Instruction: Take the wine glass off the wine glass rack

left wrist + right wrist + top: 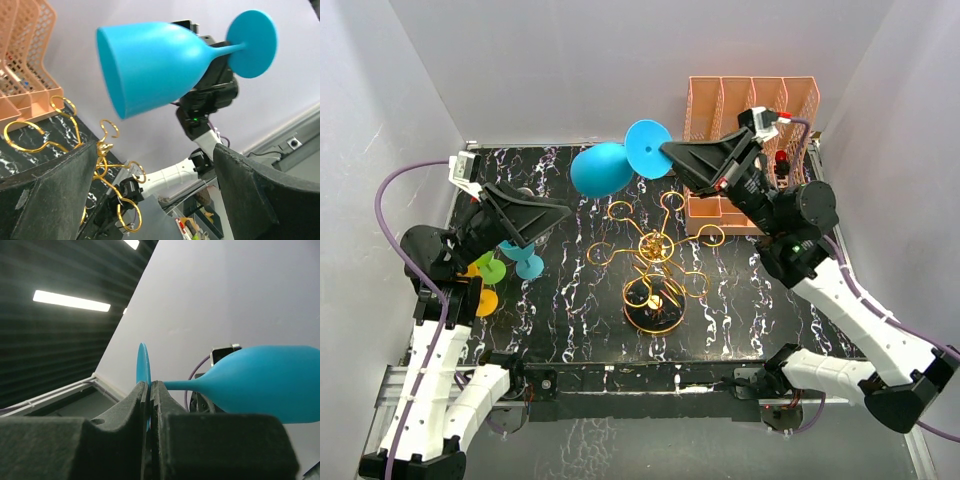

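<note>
My left gripper will tilt up and close its open fingers on the near edge of the bowl's rim (585,190) (121,114), because my right gripper holds only the foot.
The blue wine glass (601,168) hangs on its side in the air, off the gold wire rack (655,258), bowl to the left. My right gripper (665,156) is shut on the rim of its round foot (647,148). In the right wrist view the two fingers (131,405) pinch the thin foot disc (143,362), and the bowl (265,382) lies to the right. My left gripper (558,213) is open and empty, left of the rack. Its wrist view looks up at the glass (155,65) and at the rack's loops (107,150).
An orange slotted file organizer (750,105) stands at the back right, behind my right arm. Teal (528,265), green (488,268) and orange (485,300) glasses lie under my left arm. The rack's ring base (655,318) sits mid-table on the black marbled surface.
</note>
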Robot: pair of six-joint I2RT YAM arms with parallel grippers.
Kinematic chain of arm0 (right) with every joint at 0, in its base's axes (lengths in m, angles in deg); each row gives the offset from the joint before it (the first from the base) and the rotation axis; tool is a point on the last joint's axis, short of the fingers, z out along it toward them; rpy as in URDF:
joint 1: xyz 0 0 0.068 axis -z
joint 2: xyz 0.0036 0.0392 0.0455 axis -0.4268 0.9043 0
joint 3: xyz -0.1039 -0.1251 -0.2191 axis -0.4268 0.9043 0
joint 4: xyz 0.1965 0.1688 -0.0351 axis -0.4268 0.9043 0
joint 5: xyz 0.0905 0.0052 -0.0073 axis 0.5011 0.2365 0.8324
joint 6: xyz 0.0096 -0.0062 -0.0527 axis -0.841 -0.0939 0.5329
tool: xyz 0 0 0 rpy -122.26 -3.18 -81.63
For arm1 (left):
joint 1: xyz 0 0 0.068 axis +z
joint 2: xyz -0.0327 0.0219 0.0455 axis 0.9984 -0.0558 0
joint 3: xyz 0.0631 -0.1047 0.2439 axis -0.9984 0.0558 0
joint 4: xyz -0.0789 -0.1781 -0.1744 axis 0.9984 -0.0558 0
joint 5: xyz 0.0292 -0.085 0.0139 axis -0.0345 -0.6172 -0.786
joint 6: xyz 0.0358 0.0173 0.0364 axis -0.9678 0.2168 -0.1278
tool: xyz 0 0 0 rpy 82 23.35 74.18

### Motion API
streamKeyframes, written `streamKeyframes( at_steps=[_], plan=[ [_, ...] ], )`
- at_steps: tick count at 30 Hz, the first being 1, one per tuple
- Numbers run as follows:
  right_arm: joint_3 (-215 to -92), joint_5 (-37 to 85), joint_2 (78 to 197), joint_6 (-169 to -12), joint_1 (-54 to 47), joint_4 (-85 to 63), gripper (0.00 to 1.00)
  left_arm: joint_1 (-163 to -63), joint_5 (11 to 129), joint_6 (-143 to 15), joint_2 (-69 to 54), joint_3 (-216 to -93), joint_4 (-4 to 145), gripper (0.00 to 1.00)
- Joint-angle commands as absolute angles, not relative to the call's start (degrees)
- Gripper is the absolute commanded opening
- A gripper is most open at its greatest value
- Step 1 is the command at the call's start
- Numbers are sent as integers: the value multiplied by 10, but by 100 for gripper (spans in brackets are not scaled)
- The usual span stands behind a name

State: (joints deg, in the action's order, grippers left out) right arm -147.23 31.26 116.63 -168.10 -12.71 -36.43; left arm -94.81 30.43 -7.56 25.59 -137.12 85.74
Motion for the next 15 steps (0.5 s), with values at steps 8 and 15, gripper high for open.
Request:
streamKeyframes(
  at_steps=[8,15],
  plan=[
    [-1433,397,1198,-1806,-127,-523,8,-950,257,42,255,-1351,1054,97],
    [-1415,383,1201,-1820,-126,-539,8,-950,252,108,250,-1332,1150,85]
  ],
)
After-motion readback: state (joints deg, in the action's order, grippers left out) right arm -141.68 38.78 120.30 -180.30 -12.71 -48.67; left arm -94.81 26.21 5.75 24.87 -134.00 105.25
